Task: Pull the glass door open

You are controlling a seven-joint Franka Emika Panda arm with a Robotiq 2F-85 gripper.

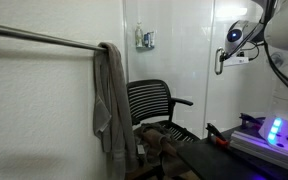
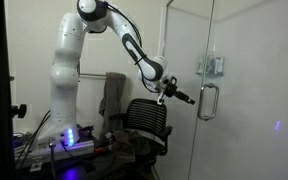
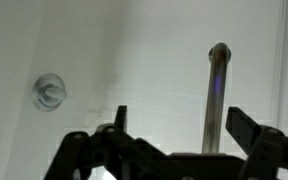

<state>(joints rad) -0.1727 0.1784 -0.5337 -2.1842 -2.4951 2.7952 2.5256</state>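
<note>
The upright bar handle (image 3: 215, 105) stands outward of my fingers toward the right in the wrist view, so my gripper moves outward and toward that side onto it next.
The glass door (image 2: 239, 60) is a tall frosted whitish panel; it also shows in an exterior view (image 1: 239, 90). Its silver vertical bar handle (image 2: 208, 101) sits near the door's edge. In the wrist view the handle (image 3: 216, 95) stands upright between my two spread fingers, nearer the right one, against the pale glass (image 3: 144, 50). My gripper (image 3: 178, 122) is open and holds nothing. In an exterior view the gripper (image 2: 188, 98) is just short of the handle; it also shows against the door in the exterior view (image 1: 224, 58).
A black mesh office chair (image 1: 156, 105) (image 2: 146, 122) stands below the arm. A grey cloth (image 1: 110, 100) hangs from a metal rail (image 1: 39, 38). A small shelf with bottles (image 1: 145, 39) is on the neighbouring pale panel. A round fitting (image 3: 50, 91) sits on the glass.
</note>
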